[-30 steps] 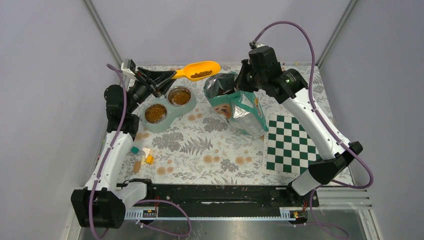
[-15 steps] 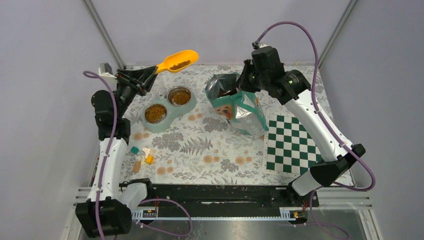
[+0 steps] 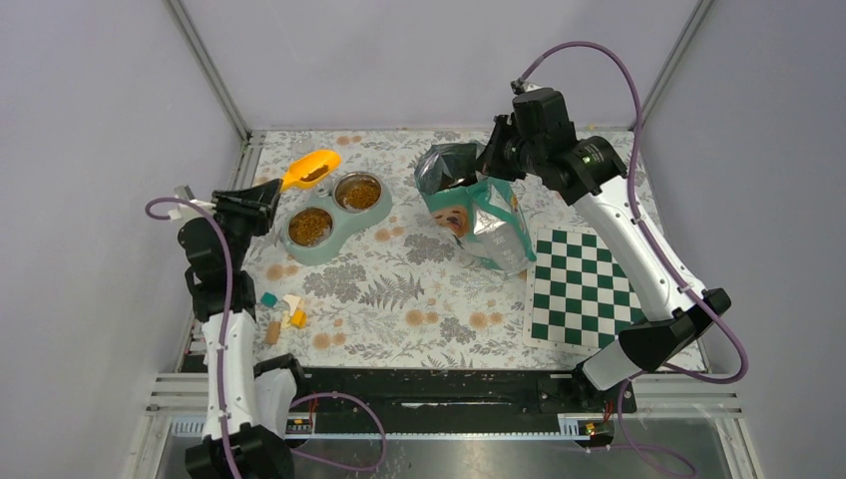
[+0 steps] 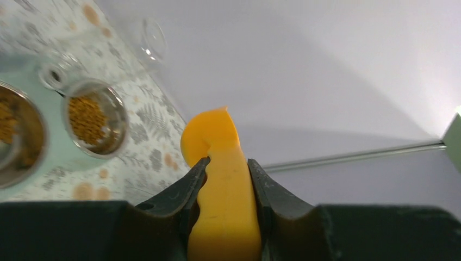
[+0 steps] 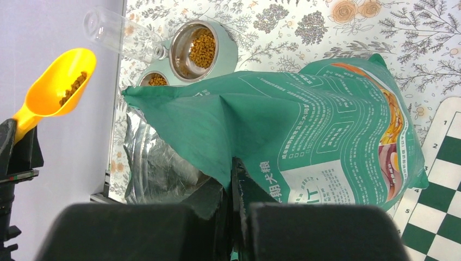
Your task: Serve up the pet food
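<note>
The scoop [image 3: 310,168] holds kibble. My left gripper moves back next, tips it over the near bowl, then lowers and releases it on the mat by the blocks.
My left gripper [image 3: 267,193] is shut on the handle of a yellow scoop [image 3: 310,168], which holds brown kibble [image 3: 315,173] and hangs above the table just left of the far bowl. The scoop handle [image 4: 228,212] sits between the jaws in the left wrist view. A mint double feeder [image 3: 334,226] has two steel bowls, both with kibble [image 3: 310,227]. My right gripper [image 3: 496,160] is shut on the rim of the open green pet food bag [image 3: 479,215], holding it upright; in the right wrist view the bag [image 5: 304,130] fills the middle of the frame.
A green and white checkerboard [image 3: 579,289] lies at the right. Several small coloured wooden blocks [image 3: 284,314] lie at the near left. A clear tube [image 5: 122,35] lies beside the feeder. Grey walls close in the floral mat on three sides.
My left arm has swung left and back toward me, carrying the loaded scoop from beside the bag's mouth to just left of the bowls and lower. The right arm and bag barely moved.
</note>
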Robot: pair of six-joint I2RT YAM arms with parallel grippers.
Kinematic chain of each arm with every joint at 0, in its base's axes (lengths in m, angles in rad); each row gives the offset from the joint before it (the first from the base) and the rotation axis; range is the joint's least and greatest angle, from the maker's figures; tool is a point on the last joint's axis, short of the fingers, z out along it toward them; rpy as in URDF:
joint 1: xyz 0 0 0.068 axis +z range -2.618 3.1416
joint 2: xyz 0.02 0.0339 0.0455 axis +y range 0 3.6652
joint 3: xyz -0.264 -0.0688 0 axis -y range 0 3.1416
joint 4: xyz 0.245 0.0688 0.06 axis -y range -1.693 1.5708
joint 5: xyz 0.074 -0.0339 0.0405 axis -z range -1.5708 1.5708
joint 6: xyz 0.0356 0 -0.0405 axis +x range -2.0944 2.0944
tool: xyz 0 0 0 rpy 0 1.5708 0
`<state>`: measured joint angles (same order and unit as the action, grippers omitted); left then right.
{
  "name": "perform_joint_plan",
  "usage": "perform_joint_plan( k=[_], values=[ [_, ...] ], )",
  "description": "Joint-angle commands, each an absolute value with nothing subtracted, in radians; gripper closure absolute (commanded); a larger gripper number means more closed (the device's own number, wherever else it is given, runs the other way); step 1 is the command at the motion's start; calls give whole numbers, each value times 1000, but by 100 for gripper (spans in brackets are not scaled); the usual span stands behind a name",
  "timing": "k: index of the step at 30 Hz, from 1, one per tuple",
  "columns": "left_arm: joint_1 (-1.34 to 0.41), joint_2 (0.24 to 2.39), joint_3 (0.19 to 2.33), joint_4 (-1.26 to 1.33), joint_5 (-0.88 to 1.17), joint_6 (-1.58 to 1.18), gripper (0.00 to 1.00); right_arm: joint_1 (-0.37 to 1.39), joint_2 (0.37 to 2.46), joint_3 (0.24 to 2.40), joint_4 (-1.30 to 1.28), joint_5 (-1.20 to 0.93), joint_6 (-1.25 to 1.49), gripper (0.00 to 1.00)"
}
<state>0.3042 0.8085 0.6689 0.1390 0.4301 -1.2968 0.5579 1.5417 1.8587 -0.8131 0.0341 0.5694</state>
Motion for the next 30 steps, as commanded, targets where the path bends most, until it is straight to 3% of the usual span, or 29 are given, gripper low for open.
perform_joint_plan(
  k=[1,13,30],
  values=[
    [356,714,687,20,318,-1130,100,533,1482,1875,-699,-43,574,100],
    [410,600,670,-197,132,-871,100,506,1470,1879,-712,-47,550,100],
    [409,620,560,-228,85,-729,100,502,1483,1868,-713,-51,555,100]
  ],
)
